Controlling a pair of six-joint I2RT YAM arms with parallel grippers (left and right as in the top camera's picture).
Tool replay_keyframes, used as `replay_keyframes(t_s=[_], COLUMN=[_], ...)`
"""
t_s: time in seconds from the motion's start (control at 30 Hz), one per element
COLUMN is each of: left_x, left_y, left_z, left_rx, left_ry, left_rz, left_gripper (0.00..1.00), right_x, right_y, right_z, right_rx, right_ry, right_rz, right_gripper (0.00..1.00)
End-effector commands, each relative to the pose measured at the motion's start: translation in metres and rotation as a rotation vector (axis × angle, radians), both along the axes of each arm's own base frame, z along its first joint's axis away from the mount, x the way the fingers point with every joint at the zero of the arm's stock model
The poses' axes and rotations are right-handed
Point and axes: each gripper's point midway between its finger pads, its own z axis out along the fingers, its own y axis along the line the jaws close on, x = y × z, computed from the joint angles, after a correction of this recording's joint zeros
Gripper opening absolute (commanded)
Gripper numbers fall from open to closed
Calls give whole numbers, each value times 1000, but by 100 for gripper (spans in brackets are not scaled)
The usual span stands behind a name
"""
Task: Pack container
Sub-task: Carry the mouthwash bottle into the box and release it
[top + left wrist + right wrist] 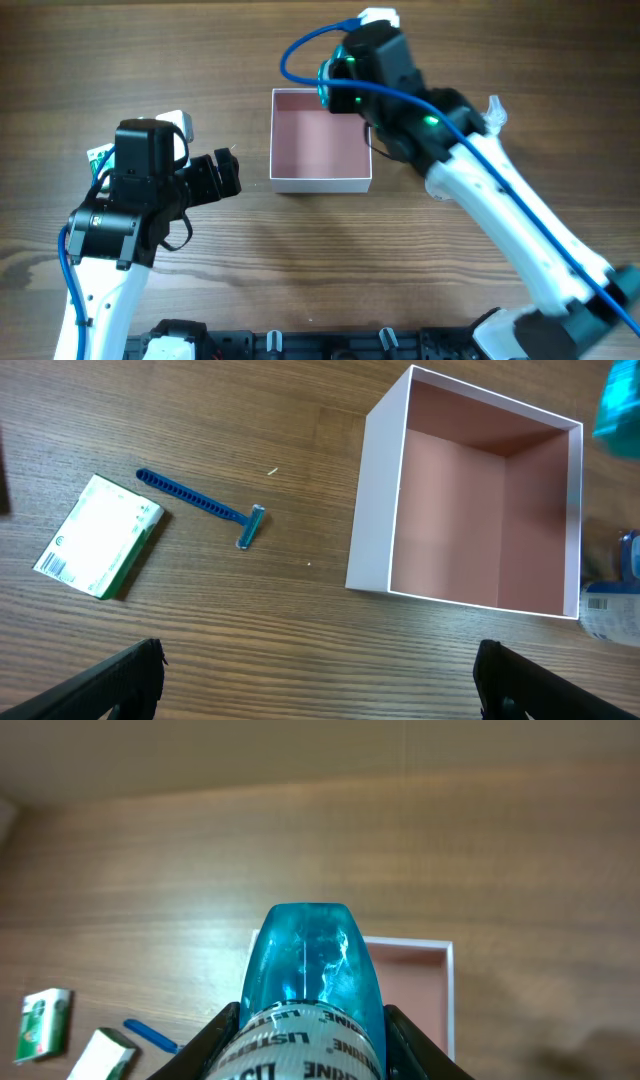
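Observation:
The teal Listerine bottle [315, 960] will go down inside the container by the far corner, where the bottom of the container is empty, as I next lower my right gripper and shift it toward the container's razor side.
The container [320, 183] is a square shallow box with white walls and a pink inside, at the table's middle back, and it holds nothing. It also shows in the left wrist view [375, 500] and the right wrist view [450, 990]. My right gripper [352, 62] is shut on a teal Listerine bottle [315, 960] and holds it above the middle of the container's back edge. The bottle's teal end shows in the left wrist view [620, 410]. My left gripper [320, 695] is open and empty above bare wood, left of the container's front.
A blue razor [200, 500] and a green-and-white packet [100, 535] lie left of the container. A second small green packet [42, 1025] lies further left. A clear labelled bottle [612, 610] lies at the container's right side.

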Motion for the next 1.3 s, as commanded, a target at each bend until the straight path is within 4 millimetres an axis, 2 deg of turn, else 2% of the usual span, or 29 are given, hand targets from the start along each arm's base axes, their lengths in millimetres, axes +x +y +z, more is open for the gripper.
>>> replay_keyframes(t_s=[0.0, 0.07, 0.2, 0.5, 0.63, 0.97, 1.13, 1.2, 1.27], left_x=[3, 3, 3, 3, 3, 3, 3, 3, 3], left_y=[-3, -3, -3, -3, -3, -3, -3, -3, -3], left_z=[8, 8, 8, 8, 8, 8, 8, 8, 8], left_rx=[-23, -23, -23, -23, -23, -23, -23, -23, -23], left_ry=[-18, -18, -19, -18, -18, -17, -17, -17, -17], left_rz=[-4, -4, -3, -3, -4, -4, -4, -4, -4], left_gripper=[100, 100, 100, 100, 100, 100, 100, 100, 100], right_x=[11, 13, 15, 20, 24, 32, 32, 31, 31], right_y=[20, 26, 34, 44, 47, 52, 52, 52, 51], right_z=[-43, -67, -101, -146, -153, -146, -147, -147, -148], right_rx=[34, 15, -9, -36, -35, -42, -45, -45, -47], right_ry=[101, 151, 222, 297, 291, 239, 243, 243, 245], right_rz=[-43, -29, -12, 9, 11, 49, 50, 50, 50], right_gripper=[4, 4, 4, 4, 4, 4, 13, 25, 27])
